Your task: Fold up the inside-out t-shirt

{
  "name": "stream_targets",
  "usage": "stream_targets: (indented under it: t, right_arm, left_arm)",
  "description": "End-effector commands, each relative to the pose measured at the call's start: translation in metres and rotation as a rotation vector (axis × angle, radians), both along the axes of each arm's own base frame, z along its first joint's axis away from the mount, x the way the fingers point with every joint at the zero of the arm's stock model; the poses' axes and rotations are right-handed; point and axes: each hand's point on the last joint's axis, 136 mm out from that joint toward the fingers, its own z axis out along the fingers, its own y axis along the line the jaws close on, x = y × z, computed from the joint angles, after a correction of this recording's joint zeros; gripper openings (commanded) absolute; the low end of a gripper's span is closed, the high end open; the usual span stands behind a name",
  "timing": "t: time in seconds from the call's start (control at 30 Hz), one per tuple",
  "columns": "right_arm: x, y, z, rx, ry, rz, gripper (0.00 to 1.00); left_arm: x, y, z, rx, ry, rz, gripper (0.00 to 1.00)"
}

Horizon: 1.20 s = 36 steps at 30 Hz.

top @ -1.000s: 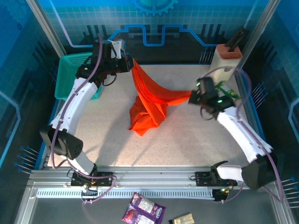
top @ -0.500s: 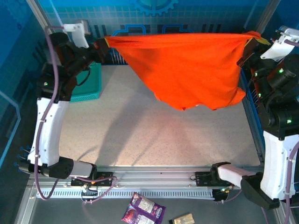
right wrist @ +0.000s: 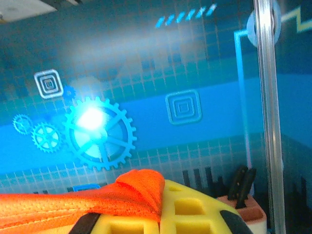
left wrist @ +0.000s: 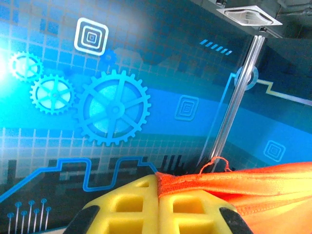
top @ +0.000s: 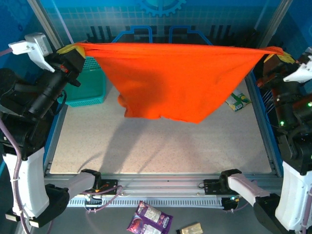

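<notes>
The shirt hangs in midair, so my left gripper should go outward and down toward the far side of the table and let go of the shirt's corner there.
The orange inside-out t-shirt [top: 175,80] hangs stretched wide in the air above the table, its top edge taut from left to right. My left gripper [top: 70,48] is raised at the upper left and shut on the shirt's left corner; its yellow pads [left wrist: 131,204] pinch a hemmed edge of the t-shirt [left wrist: 229,183]. My right gripper [top: 282,55] is raised at the upper right, shut on the other corner, with a fold of the t-shirt [right wrist: 139,192] clamped between its yellow pads [right wrist: 195,207]. The shirt's lower edge dangles clear of the tabletop.
A teal plastic basket [top: 90,83] stands at the table's back left, behind the left arm. A small green-and-white packet [top: 238,101] lies at the right of the table. A tan holder with dark handles [right wrist: 243,195] stands at the back right. Snack packets [top: 150,218] lie below the front rail.
Both arms rose and spread apart, lifting the shirt from a bunched heap on the table into a wide hanging sheet; in the last half second it moved nearer and slightly left.
</notes>
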Motion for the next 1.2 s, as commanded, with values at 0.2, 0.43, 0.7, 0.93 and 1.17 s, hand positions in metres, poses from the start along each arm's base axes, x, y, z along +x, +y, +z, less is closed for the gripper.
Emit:
stream_targets:
  t: [0.2,0.43,0.7,0.93,1.17]
  right_arm:
    - [0.109,0.003,-0.043,-0.026,0.147,-0.071,0.00]
    - [0.157,-0.009,-0.049,0.012,0.162,-0.088,0.00]
    - [0.102,0.008,0.008,0.009,0.000,0.059,0.00]
    - [0.069,0.074,-0.033,-0.012,0.101,0.451,0.00]
    - [0.041,0.203,-0.153,-0.040,0.420,0.996,0.00]
  left_arm:
    - [0.143,-0.005,-0.070,0.029,0.224,0.077,0.00]
    - [0.240,-0.037,-0.087,-0.048,0.255,-0.050,0.00]
    - [0.293,-0.059,-0.051,-0.206,0.141,-0.183,0.00]
    - [0.320,-0.066,-0.109,-0.194,0.299,-0.204,0.00]
    - [0.328,-0.037,-0.253,-0.109,0.644,-0.092,0.00]
